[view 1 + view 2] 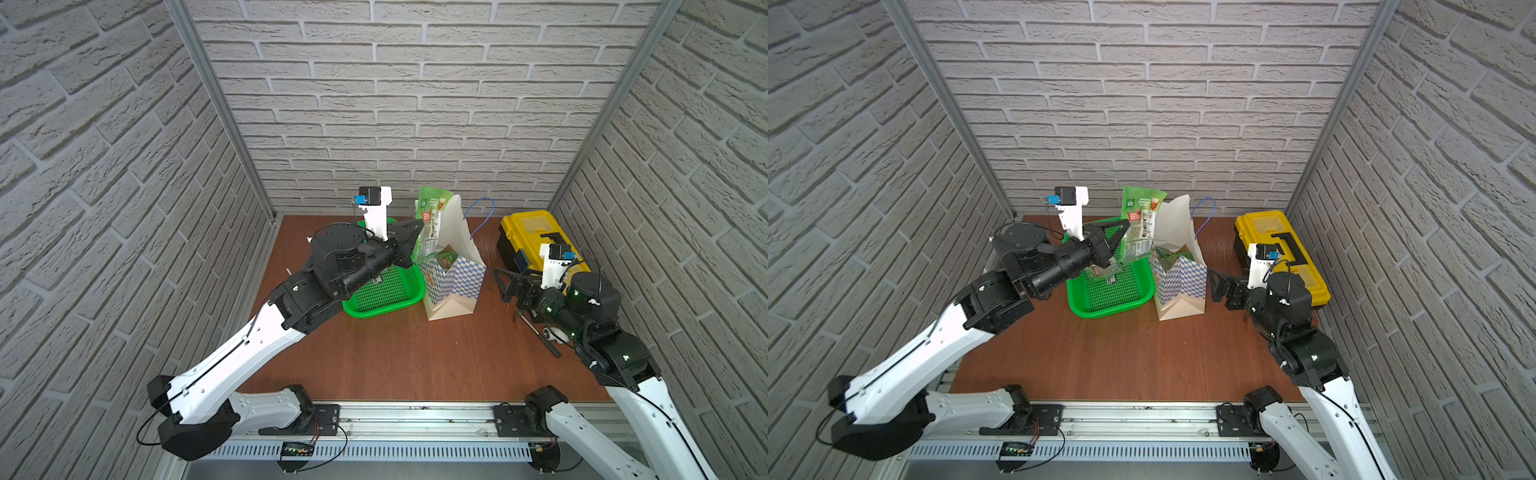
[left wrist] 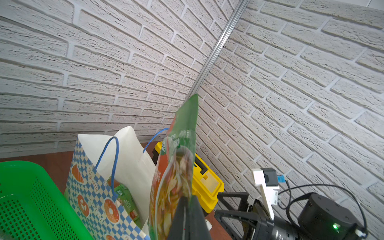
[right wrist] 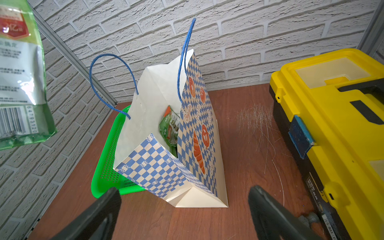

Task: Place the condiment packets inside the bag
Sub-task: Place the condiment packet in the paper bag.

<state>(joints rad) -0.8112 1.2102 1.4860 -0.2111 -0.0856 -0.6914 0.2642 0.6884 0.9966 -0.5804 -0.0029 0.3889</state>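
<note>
The green and clear packet is still above the edge of the basket. I need to move my left gripper across over the bag's opening [image 1: 456,237] [image 2: 127,172] next and let go of the packet.
The bag [image 1: 455,276] stands open on the table between the green basket and the toolbox, its blue cord handles up, in both top views [image 1: 1179,282]. Green condiment packets [image 3: 169,126] lie inside it. My left gripper [image 1: 417,245] is shut on a large green and clear packet [image 1: 430,216], held upright beside the bag's mouth and above the basket edge. In the left wrist view the two fingers [image 2: 182,209] pinch the packet's [image 2: 176,166] side edge. My right gripper [image 3: 184,192] is open, low over the table, facing the bag's [image 3: 158,166] base with nothing between its fingers.
A green perforated basket [image 1: 382,291] sits left of the bag, with another packet [image 1: 1100,272] in it under my left gripper. A yellow-and-black toolbox [image 1: 536,237] stands at the back right. A dark tool [image 1: 544,340] lies beside my right arm. Brick walls close three sides.
</note>
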